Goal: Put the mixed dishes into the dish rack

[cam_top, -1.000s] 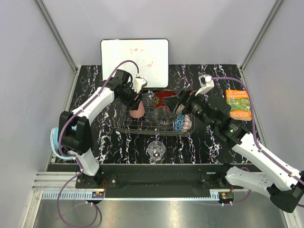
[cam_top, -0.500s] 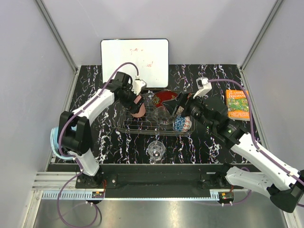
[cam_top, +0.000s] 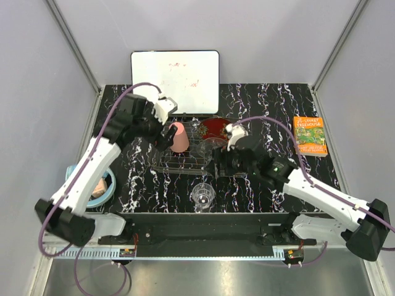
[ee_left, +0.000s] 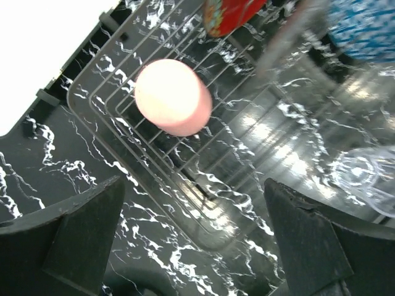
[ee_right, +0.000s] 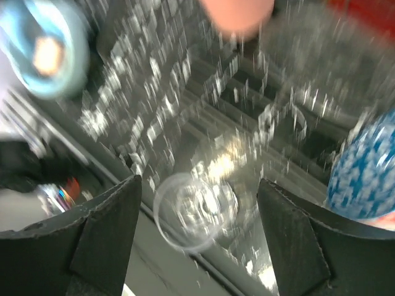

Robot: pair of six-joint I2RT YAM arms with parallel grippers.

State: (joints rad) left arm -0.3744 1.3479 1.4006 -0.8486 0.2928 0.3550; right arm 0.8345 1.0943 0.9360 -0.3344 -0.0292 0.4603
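Observation:
The clear glass tumbler's rack-side rim (cam_top: 203,185) is below my left gripper and to its right in the top view. My left gripper should next move back and down onto that rim.
The pink plastic cup (cam_top: 179,137) (ee_left: 173,97) stands upside down at the left end of the wire dish rack (cam_top: 185,164) (ee_left: 123,126). The red patterned bowl (cam_top: 215,127) (ee_left: 231,13) leans at the rack's back. The blue mosaic bowl (ee_left: 364,28) (ee_right: 367,179) is in the rack's right part, under my right arm in the top view. The clear glass tumbler (cam_top: 202,195) (ee_right: 194,213) stands on the table in front of the rack. My left gripper (cam_top: 163,134) (ee_left: 197,246) is open and empty, just left of the cup. My right gripper (cam_top: 217,164) (ee_right: 197,237) is open, above the tumbler.
A white whiteboard (cam_top: 174,74) leans at the back. An orange book (cam_top: 309,135) lies at the right. A light blue round thing (cam_top: 92,185) with something beige inside sits at the table's left edge. A clear glass plate (cam_top: 210,148) stands in the rack.
My left gripper has let go of the pink cup and pulled back to the left. My right arm has swung down and left over the rack's front, above the tumbler.

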